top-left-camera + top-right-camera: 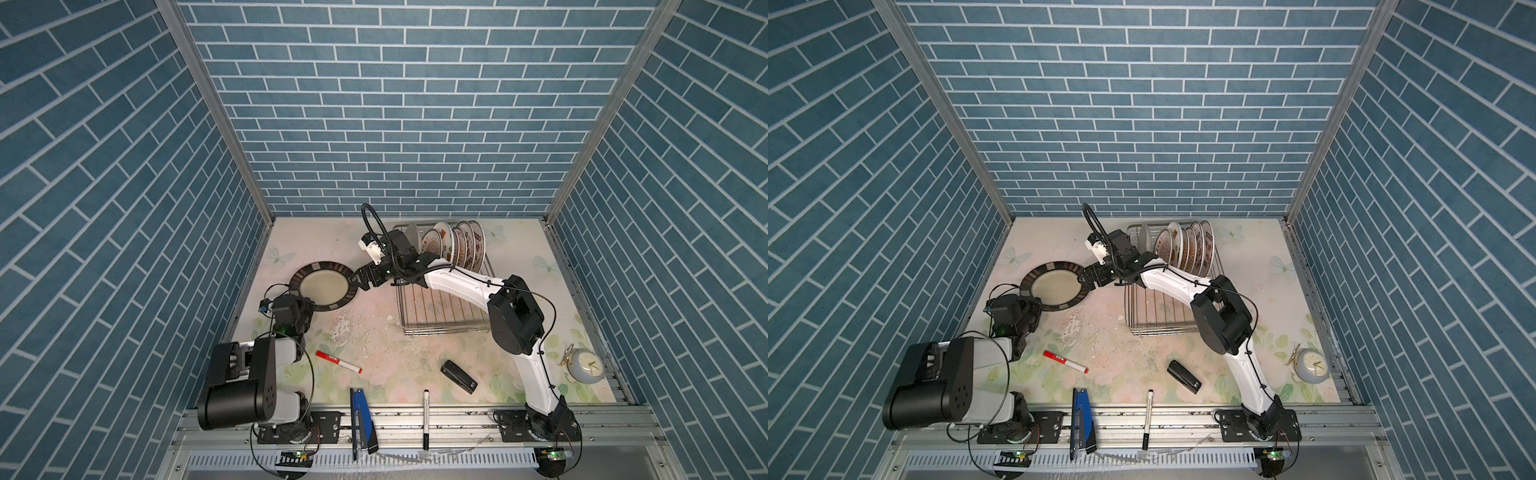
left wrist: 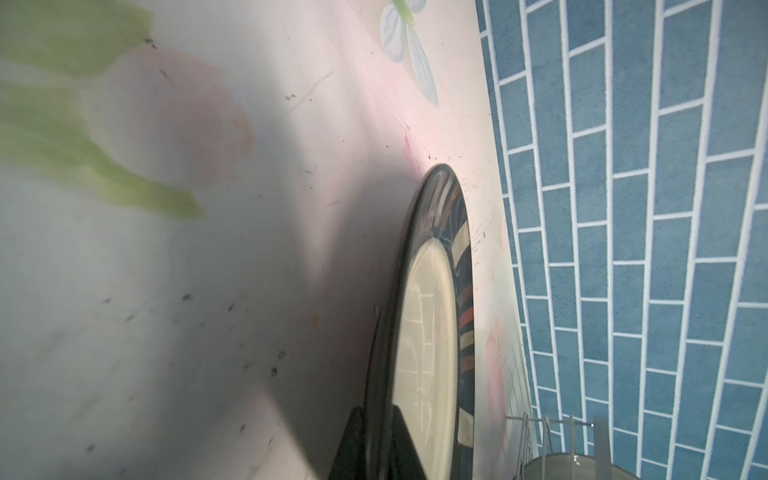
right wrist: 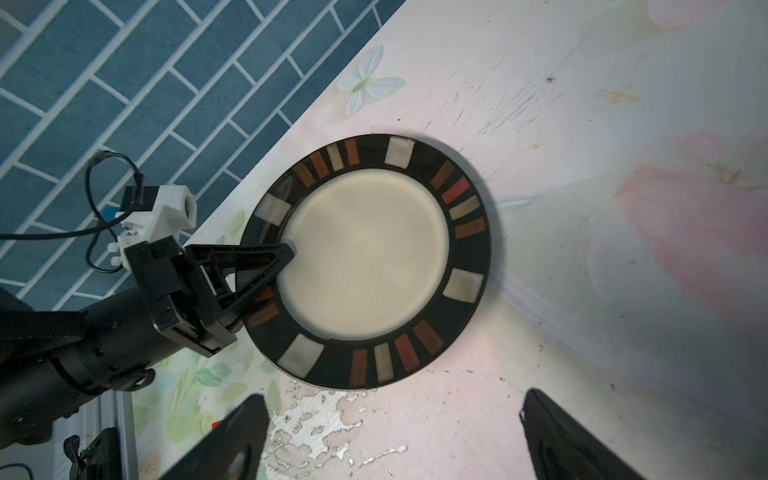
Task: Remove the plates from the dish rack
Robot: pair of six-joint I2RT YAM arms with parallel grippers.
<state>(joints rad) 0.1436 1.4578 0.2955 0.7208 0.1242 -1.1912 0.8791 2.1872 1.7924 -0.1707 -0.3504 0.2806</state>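
Next, my left gripper moves outward, then slightly down, to release the plate on the bare tabletop past its far rim, outward of the gripper.
A round plate with a cream middle and a dark rim of coloured blocks lies flat low over the floral table, left of the dish rack. My left gripper is shut on the plate's near-left rim. The right gripper stands open just off the plate's right edge, with only bare table between its fingers. Several patterned plates stand upright at the back of the silver wire rack.
A grey dish stands at the rack's back left. A red marker, black stapler, blue stapler and black marker lie near the front. A clock sits front right. Tiled walls enclose the table.
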